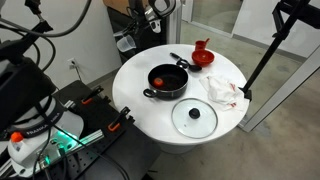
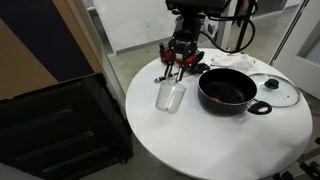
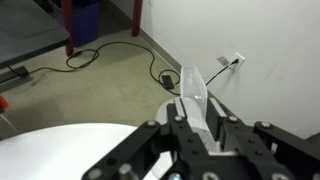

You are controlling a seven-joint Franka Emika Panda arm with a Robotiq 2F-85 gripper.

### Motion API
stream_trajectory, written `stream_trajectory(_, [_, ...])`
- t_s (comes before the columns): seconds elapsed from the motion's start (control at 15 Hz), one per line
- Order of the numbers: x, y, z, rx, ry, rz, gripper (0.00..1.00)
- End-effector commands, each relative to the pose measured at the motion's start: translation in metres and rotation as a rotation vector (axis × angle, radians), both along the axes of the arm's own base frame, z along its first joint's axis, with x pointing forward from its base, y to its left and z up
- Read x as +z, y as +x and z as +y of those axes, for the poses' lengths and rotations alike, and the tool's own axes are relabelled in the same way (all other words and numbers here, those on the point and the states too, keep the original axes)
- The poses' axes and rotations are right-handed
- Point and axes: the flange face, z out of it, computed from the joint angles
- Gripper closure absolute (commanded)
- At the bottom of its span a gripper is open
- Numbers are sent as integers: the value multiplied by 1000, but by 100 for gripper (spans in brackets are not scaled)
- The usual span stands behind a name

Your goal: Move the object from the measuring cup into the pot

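Note:
Next, my gripper tilts down and lowers the cup onto the bare tabletop below, beside the pot, to release it there, since the pot holds the red object.
The black pot (image 1: 150,92) stands mid-table with a small red object (image 1: 160,80) inside; it also shows in an exterior view (image 2: 228,104). The red measuring cup (image 1: 200,44) stands upright on the table behind the pot. It is partly hidden behind the gripper in an exterior view (image 2: 190,59). My gripper (image 2: 176,72) hangs beside the pot near the table's edge, shut on a clear plastic cup (image 2: 170,96). In the wrist view the clear cup (image 3: 192,88) sits between the fingers (image 3: 195,112), pointing out over the floor.
A round glass lid with a black knob (image 1: 194,117) lies near the pot, also in an exterior view (image 2: 276,90). A crumpled white cloth (image 1: 222,88) lies next to the red cup. A dark utensil (image 1: 178,61) lies by the pot. A black stand (image 1: 262,55) stands beside the table.

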Motion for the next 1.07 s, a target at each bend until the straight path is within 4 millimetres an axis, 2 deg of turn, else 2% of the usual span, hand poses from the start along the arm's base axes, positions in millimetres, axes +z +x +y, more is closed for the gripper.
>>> stream_trajectory(0.0, [-9, 3, 2, 45, 62, -182, 93])
stream_trajectory(0.53, [-47, 8, 13, 288, 45, -542, 93])
stream_trajectory(1.0, [-71, 4, 18, 469, 56, -724, 93])
